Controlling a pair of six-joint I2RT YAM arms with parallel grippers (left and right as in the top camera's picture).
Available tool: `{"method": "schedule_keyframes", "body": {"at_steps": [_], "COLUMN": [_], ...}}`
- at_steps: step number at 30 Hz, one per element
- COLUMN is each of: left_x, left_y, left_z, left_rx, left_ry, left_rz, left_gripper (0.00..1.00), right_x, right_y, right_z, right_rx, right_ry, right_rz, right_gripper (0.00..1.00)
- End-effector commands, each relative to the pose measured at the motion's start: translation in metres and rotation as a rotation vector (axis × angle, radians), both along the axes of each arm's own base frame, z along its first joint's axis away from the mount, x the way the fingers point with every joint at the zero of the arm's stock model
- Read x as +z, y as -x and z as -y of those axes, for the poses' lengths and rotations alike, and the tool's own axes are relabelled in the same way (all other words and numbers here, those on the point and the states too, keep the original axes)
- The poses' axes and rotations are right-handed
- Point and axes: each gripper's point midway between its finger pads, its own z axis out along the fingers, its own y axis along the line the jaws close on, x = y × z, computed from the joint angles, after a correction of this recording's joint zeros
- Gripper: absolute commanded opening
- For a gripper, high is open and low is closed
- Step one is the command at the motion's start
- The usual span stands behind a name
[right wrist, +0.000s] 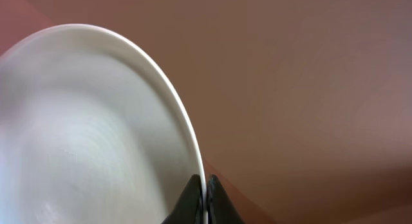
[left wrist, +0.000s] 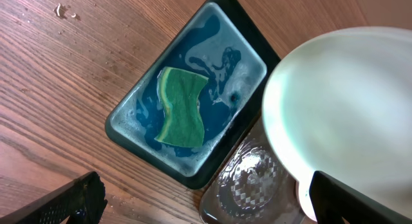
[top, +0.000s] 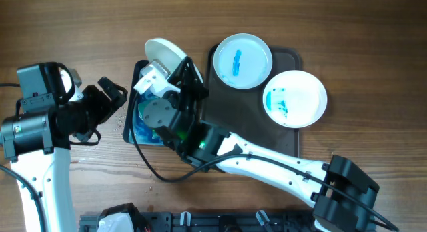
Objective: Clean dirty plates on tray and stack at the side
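My right gripper moves past the tray (top: 230, 109) next, to the right in the overhead view, and down to release the plate on bare wood, since that wood is clear.
My right gripper (top: 181, 67) is shut on the rim of a white plate (top: 163, 54) and holds it tilted over the far end of the blue tub (top: 140, 132). In the right wrist view the fingertips (right wrist: 193, 199) pinch that plate (right wrist: 84, 134) by its thin edge. Two more plates lie on the dark brown tray (top: 230, 109). One plate (top: 241, 61) has a blue streak, and the other plate (top: 295, 99) has a blue smear and overhangs the tray's right rim. My left gripper (top: 115, 91) is open and empty beside the tub's left side.
The tub (left wrist: 138, 98) holds soapy blue water and a green sponge (left wrist: 182, 108). The held plate (left wrist: 341, 114) fills the right of the left wrist view, with a glossy corner of the tray (left wrist: 251, 185) below it. Water drops dot the bare wood left of the tub.
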Motion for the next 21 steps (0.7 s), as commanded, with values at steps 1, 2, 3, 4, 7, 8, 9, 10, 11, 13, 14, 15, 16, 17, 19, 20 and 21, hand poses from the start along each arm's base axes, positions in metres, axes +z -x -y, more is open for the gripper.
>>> {"method": "schedule_keyframes", "body": {"at_steps": [1,2,3,4,7,8,9,10,11,13,14,15,16,17,19,20,21], "left_x": [0.006,0.006,0.006,0.006,0.006,0.006,0.006,0.006,0.006,0.006,0.006,0.006,0.006,0.006,0.006,0.006,0.006], "left_y": [-0.001,-0.001,-0.001,-0.001,-0.001,-0.001,-0.001,-0.001,-0.001,-0.001,-0.001,-0.001,-0.001,-0.001,-0.001,-0.001,-0.001], "left_z": [0.0,0.0,0.0,0.0,0.0,0.0,0.0,0.0,0.0,0.0,0.0,0.0,0.0,0.0,0.0,0.0,0.0], "left_rx": [-0.011,-0.011,-0.011,-0.011,-0.011,-0.011,-0.011,-0.011,-0.011,-0.011,-0.011,-0.011,-0.011,-0.011,-0.011,-0.011,-0.011], "left_ry": [-0.001,-0.001,-0.001,-0.001,-0.001,-0.001,-0.001,-0.001,-0.001,-0.001,-0.001,-0.001,-0.001,-0.001,-0.001,-0.001,-0.001], "left_rz": [0.022,0.022,0.022,0.022,0.022,0.022,0.022,0.022,0.022,0.022,0.022,0.022,0.022,0.022,0.022,0.022,0.022], "left_gripper": [1.0,1.0,1.0,1.0,1.0,1.0,1.0,1.0,1.0,1.0,1.0,1.0,1.0,1.0,1.0,1.0,1.0], "right_x": [0.001,-0.003,-0.004,-0.004,-0.002,-0.006,-0.013,-0.019,-0.029,-0.047,-0.055,-0.06,-0.062,-0.062,-0.052,-0.046,-0.036], "right_y": [0.003,0.005,0.006,0.005,-0.009,-0.013,-0.017,-0.02,-0.023,-0.025,-0.024,-0.023,-0.022,-0.02,-0.019,-0.019,-0.022], "right_z": [-0.008,-0.011,-0.012,-0.008,0.034,0.043,0.048,0.049,0.047,0.041,0.04,0.04,0.041,0.043,0.052,0.059,0.072], "right_rx": [0.007,0.027,0.033,0.018,-0.194,-0.226,-0.238,-0.23,-0.201,-0.129,-0.1,-0.079,-0.063,-0.049,0.005,0.018,0.023], "right_ry": [-0.071,-0.048,-0.016,-0.009,-0.222,-0.261,-0.294,-0.309,-0.315,-0.344,-0.388,-0.449,-0.528,-0.598,-0.78,-0.837,-0.907], "right_rz": [0.007,-0.006,-0.011,-0.011,0.056,0.056,0.043,0.02,-0.03,-0.151,-0.219,-0.286,-0.357,-0.416,-0.57,-0.61,-0.642], "right_gripper": [0.04,0.04,0.05,0.04,0.04,0.04,0.04,0.04,0.04,0.04,0.04,0.04,0.04,0.04,0.04,0.04,0.04]}}
